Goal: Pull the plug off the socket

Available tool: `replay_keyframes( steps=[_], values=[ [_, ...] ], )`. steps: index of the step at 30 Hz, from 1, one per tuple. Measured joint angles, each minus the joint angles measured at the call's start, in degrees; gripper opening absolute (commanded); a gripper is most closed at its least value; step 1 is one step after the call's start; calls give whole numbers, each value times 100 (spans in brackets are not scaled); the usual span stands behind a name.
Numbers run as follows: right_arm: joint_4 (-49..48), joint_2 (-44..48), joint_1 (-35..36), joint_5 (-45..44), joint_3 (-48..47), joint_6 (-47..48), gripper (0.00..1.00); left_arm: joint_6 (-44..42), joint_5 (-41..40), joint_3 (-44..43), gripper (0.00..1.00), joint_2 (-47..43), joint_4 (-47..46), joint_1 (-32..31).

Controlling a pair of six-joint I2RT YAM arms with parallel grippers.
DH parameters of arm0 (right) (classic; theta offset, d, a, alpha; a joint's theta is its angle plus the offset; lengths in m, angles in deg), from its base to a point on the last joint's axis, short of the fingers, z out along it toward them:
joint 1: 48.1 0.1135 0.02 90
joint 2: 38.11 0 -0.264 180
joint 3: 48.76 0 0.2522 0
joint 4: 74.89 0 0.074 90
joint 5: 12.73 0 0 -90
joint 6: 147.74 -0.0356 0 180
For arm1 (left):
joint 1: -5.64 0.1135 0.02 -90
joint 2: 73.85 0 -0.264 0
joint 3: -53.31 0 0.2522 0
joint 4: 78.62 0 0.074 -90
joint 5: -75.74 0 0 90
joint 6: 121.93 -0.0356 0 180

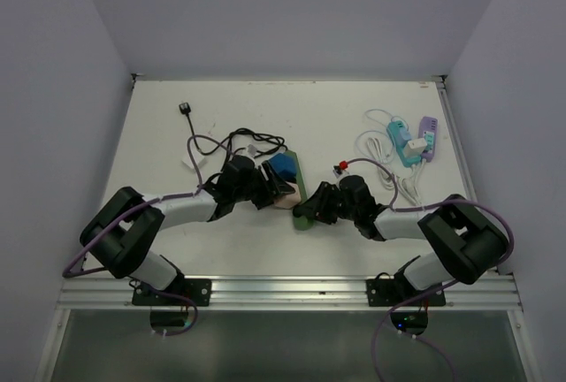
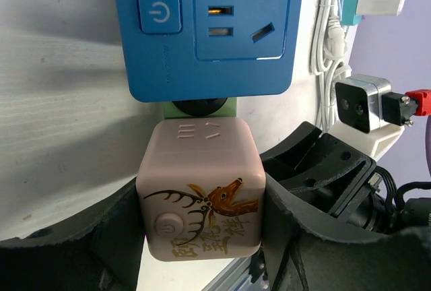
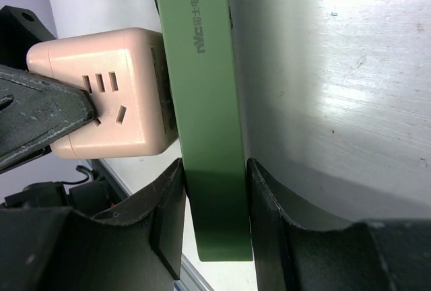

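Observation:
My left gripper should pull the pink cube (image 1: 285,194) away to the left in the top view, over the open tabletop. The cube is still against the green power strip.
The plug is a pink cube adaptor (image 2: 202,197) with a deer picture, and it sits against the face of the green power strip (image 3: 202,102), the socket. My left gripper (image 2: 202,218) is shut on the cube's two sides. My right gripper (image 3: 215,197) is shut on the near end of the green strip, one finger on each flat face. From above, the pink cube (image 1: 285,194) and the green strip (image 1: 307,194) lie mid-table between left gripper (image 1: 272,189) and right gripper (image 1: 309,211). A blue socket block (image 2: 209,28) sits on the strip just beyond the cube.
A black cable (image 1: 212,145) runs from the strip to a loose black plug (image 1: 185,108) at the back left. Teal (image 1: 402,141) and purple (image 1: 428,134) adaptors with white cables (image 1: 389,170) lie at the back right. Walls close in the table's sides and back.

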Motion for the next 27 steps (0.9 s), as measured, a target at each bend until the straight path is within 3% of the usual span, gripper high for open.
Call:
replay_keyframes(
  steps=[5, 12, 17, 22, 27],
  values=[
    [-31, -22, 0, 20, -48, 7, 0, 39, -63, -20, 0, -85, 127, 20],
    [-83, -190, -164, 22, -107, 0, 0, -55, -1263, -844, 0, 105, 1180, -616],
    [-96, -138, -181, 24, -48, -22, 0, -7, -1292, -855, 0, 111, 1196, -640],
    [-155, -138, -199, 164, 20, -24, 0, 160, -695, -295, 0, -94, 584, -267],
    [-229, -120, -566, -214, 52, -153, 0, 219, -411, -57, 0, -828, 404, 546]
  ],
)
